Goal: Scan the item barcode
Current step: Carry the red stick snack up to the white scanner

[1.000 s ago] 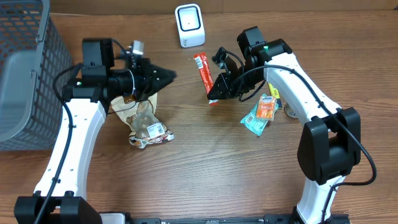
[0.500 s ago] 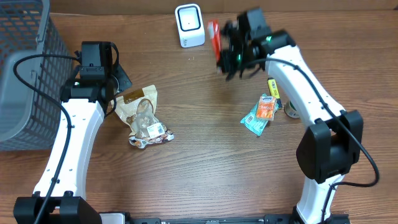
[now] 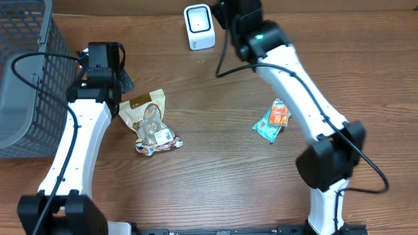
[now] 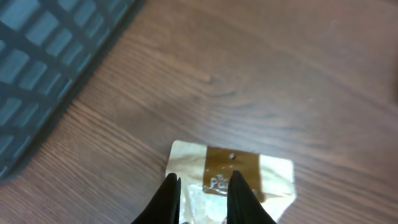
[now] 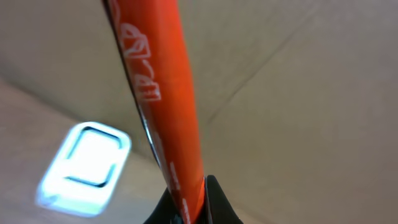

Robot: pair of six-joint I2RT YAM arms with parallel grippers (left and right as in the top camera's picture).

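The red-orange packet goes back and down with my right gripper next for its release, since the bare tabletop (image 3: 244, 128) beside the teal packet lies back of and below my right gripper.
My right gripper (image 5: 189, 205) is shut on a red-orange packet (image 5: 161, 93), which stands up out of the jaws. The white scanner (image 5: 87, 162) glows just left of the packet. In the overhead view the scanner (image 3: 198, 26) sits at the table's back edge. The right arm (image 3: 261, 39) reaches over beside it and hides the packet. My left gripper (image 4: 204, 199) hovers over the top edge of a brown-and-tan pouch (image 4: 233, 171). Its jaws stand slightly apart with nothing between them. The pouch (image 3: 149, 121) lies flat on the table.
A grey wire basket (image 3: 26, 78) fills the far left, and its wall (image 4: 50, 56) shows in the left wrist view. A teal and orange packet (image 3: 274, 119) lies on the table at the right, under the right arm.
The right arm has carried the red packet from mid-table up to the back edge beside the scanner. The left gripper has drawn back left off the pouch and its jaws have parted a little.
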